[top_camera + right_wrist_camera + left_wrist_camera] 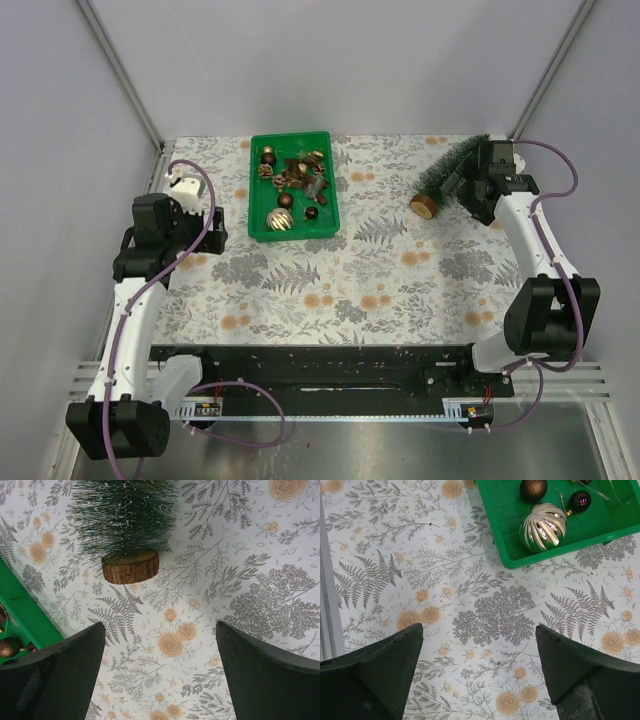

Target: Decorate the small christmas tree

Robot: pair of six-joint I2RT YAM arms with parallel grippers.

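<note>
My right gripper will move outward and down, past the wooden-slice base, onto the lower trunk, because the tree is lying on its side beyond its open fingers.
The small christmas tree lies on its side at the back right of the table, its wooden-slice base pointing front-left. In the right wrist view the tree and its base lie ahead of my open, empty right gripper. In the top view the right gripper hovers right next to the tree. A green tray at the back centre holds several ornaments, among them a striped gold bauble and dark brown balls. My left gripper is open and empty over the cloth, left of the tray.
A patterned tablecloth with ferns and orange flowers covers the table. Grey enclosure walls and metal posts stand at the left, right and back. A black rail runs along the near edge between the arm bases.
</note>
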